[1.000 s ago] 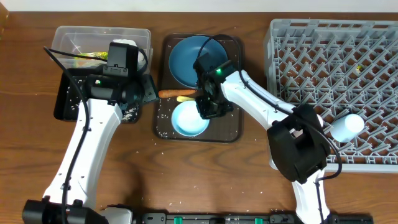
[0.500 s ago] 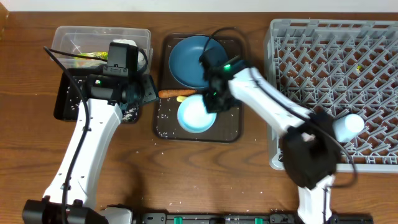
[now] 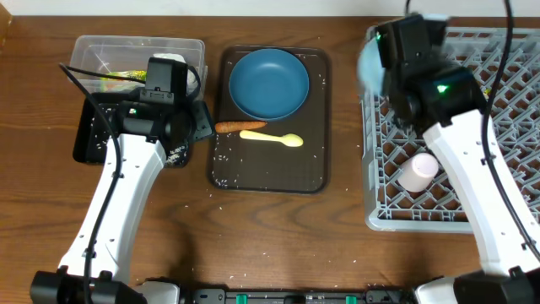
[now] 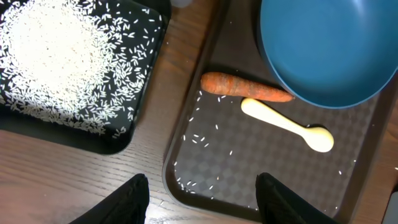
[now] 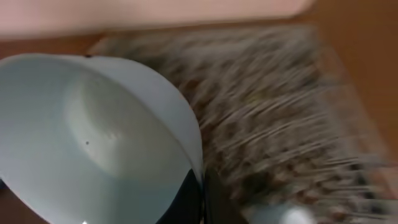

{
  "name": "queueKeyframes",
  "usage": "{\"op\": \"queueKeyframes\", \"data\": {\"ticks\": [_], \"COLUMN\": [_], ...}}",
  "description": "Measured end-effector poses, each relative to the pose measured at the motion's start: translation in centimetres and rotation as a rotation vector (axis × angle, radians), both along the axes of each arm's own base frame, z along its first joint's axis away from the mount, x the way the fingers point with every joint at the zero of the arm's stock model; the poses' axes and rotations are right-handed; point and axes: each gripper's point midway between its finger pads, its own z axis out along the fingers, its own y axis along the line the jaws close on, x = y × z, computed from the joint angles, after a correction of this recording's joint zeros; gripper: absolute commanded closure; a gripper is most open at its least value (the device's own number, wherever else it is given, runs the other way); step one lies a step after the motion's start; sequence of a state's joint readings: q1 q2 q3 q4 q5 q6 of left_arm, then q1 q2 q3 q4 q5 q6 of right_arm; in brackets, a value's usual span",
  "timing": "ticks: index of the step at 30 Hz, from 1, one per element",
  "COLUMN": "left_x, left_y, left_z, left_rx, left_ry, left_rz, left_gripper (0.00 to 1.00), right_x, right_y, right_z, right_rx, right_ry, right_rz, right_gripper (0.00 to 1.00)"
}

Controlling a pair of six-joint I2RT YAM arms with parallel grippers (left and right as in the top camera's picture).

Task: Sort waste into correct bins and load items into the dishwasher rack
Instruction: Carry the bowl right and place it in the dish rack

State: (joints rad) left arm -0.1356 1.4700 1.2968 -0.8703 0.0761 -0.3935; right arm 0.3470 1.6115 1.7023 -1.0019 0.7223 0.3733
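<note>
I will next use my right gripper to move the light blue bowl in past the rack's edge, lower it onto the rack's far section, clear of the pink cup [image 3: 418, 171], and let go of it.
My right gripper [image 5: 202, 199] is shut on the rim of the light blue bowl [image 5: 93, 143]. It holds the bowl [image 3: 369, 63] in the air, blurred, over the far left edge of the grey dishwasher rack [image 3: 506, 101]. The dark blue bowl [image 3: 270, 82], orange carrot [image 3: 229, 127], yellow spoon [image 3: 272, 138] and scattered rice grains [image 3: 221, 160] lie on the brown serving tray [image 3: 316, 169]. My left gripper [image 4: 202, 193] is open and empty above that tray's near left corner; the carrot [image 4: 242, 87] and spoon [image 4: 289, 124] lie ahead of it. A pink cup [image 3: 418, 171] lies in the rack.
The clear tub [image 3: 93, 55] at the far left holds the yellow wrapper [image 3: 118, 78]. The black tray [image 3: 84, 135] beside it holds a heap of rice [image 4: 50, 56]. Loose grains lie on the wood near my left arm. The tissue shows in part in the clear tub; the light blue cup shows as a blur in the rack in the right wrist view.
My right gripper lifted the light blue bowl off the brown tray and carried it right and back to the rack's left edge, uncovering the spoon. The pink cup in the rack now shows. The left arm stayed still.
</note>
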Motion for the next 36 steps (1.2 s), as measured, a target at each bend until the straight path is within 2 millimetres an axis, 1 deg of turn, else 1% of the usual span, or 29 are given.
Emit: {"op": "queueKeyframes", "data": {"ticks": [1, 4, 6, 7, 10, 13, 17, 20, 23, 27, 31, 36], "left_x": [0.1, 0.2, 0.2, 0.2, 0.2, 0.2, 0.5, 0.6, 0.6, 0.6, 0.7, 0.7], "left_y": [0.0, 0.0, 0.0, 0.0, 0.0, 0.0, -0.1, -0.1, -0.1, -0.1, -0.1, -0.1], "left_z": [0.0, 0.1, 0.1, 0.1, 0.0, -0.2, -0.2, -0.2, -0.2, -0.2, -0.2, -0.2], "left_rx": [0.000, -0.001, -0.001, -0.001, -0.001, 0.000, -0.001, -0.002, -0.002, -0.002, -0.002, -0.002], "left_ry": [-0.003, -0.007, -0.007, -0.008, -0.005, 0.000, -0.008, -0.012, -0.013, -0.013, -0.013, -0.013], "left_rz": [0.000, 0.001, 0.000, 0.000, 0.000, 0.000, 0.000, 0.000, 0.000, 0.000, 0.000, 0.000], "left_gripper": [0.42, 0.42, 0.42, 0.42, 0.42, 0.42, 0.42, 0.42, 0.42, 0.42, 0.42, 0.42], "right_x": [0.7, 2.0, 2.6, 2.9, 3.5, 4.1, 4.7, 5.1, 5.5, 5.8, 6.0, 6.2], "right_y": [-1.5, -4.2, -5.8, -6.7, -9.0, -11.4, -13.6, -14.4, -14.4, -14.3, -14.0, -13.3], "right_z": [0.9, 2.5, 3.0, 2.9, 1.7, -0.6, -4.0, -6.0, -7.7, -9.3, -11.1, -12.2], "right_rx": [-0.060, -0.190, -0.271, -0.314, -0.420, -0.497, -0.557, -0.587, -0.605, -0.612, -0.577, -0.525], "right_ry": [-0.052, -0.135, -0.152, -0.143, -0.079, 0.018, 0.134, 0.195, 0.236, 0.275, 0.327, 0.352], "right_rz": [-0.066, -0.187, -0.252, -0.281, -0.345, -0.390, -0.416, -0.420, -0.413, -0.395, -0.345, -0.296], "right_gripper": [0.99, 0.99, 0.99, 0.99, 0.99, 0.99, 0.99, 0.99, 0.99, 0.99, 0.99, 0.99]}}
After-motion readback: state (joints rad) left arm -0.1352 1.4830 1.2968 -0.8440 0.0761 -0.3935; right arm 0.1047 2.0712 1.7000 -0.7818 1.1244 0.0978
